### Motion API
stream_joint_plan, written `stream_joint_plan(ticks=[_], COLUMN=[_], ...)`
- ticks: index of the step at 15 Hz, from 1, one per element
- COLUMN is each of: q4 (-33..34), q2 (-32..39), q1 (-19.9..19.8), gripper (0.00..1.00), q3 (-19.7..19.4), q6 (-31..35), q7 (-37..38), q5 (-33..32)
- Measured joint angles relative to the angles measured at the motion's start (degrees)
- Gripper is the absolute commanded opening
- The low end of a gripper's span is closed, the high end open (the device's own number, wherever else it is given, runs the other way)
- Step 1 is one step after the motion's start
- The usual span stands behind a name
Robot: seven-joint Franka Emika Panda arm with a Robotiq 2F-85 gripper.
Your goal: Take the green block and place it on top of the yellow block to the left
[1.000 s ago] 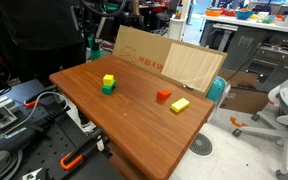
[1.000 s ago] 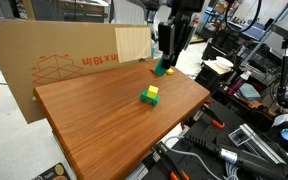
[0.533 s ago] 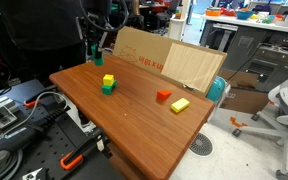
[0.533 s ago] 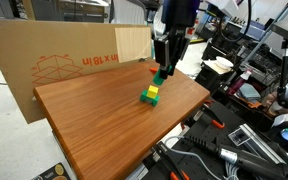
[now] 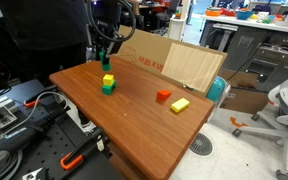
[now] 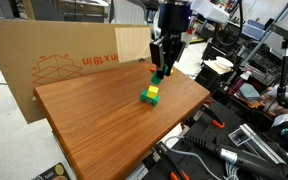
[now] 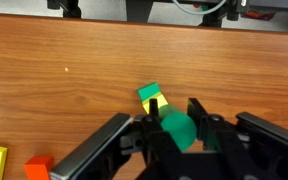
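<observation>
My gripper holds the teal-green block (image 7: 176,130) still above the stack, so next it will move down to set the block onto the yellow cube's top (image 7: 156,102) and release it there.
My gripper (image 7: 173,110) is shut on the teal-green block (image 7: 176,130) and holds it in the air. In both exterior views the gripper (image 5: 104,59) (image 6: 160,71) hangs just above and slightly behind a small stack. The stack is the bright yellow cube (image 5: 108,79) (image 6: 153,91) resting on a brighter green block (image 5: 107,89) (image 6: 146,99). In the wrist view the yellow cube (image 7: 156,104) and the bright green block (image 7: 148,92) show just ahead of my fingers (image 7: 197,108).
A red block (image 5: 163,96) and a flat elongated yellow block (image 5: 179,104) lie further along the wooden table (image 5: 134,120). A cardboard box (image 5: 169,60) stands along the table's back edge. Cables and tools lie past the table's front edge.
My gripper has carried the green block from near the table's back edge towards the stack and now hangs close over it. The stack has not moved.
</observation>
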Motion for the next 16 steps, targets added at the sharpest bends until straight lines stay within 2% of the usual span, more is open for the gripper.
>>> stream_joint_plan(ticks=[16], q4=[3.7], q2=[3.9], q1=[0.0], gripper=[0.09], q3=[-1.3], q6=[-2.7], q7=[5.8], q5=[-2.0])
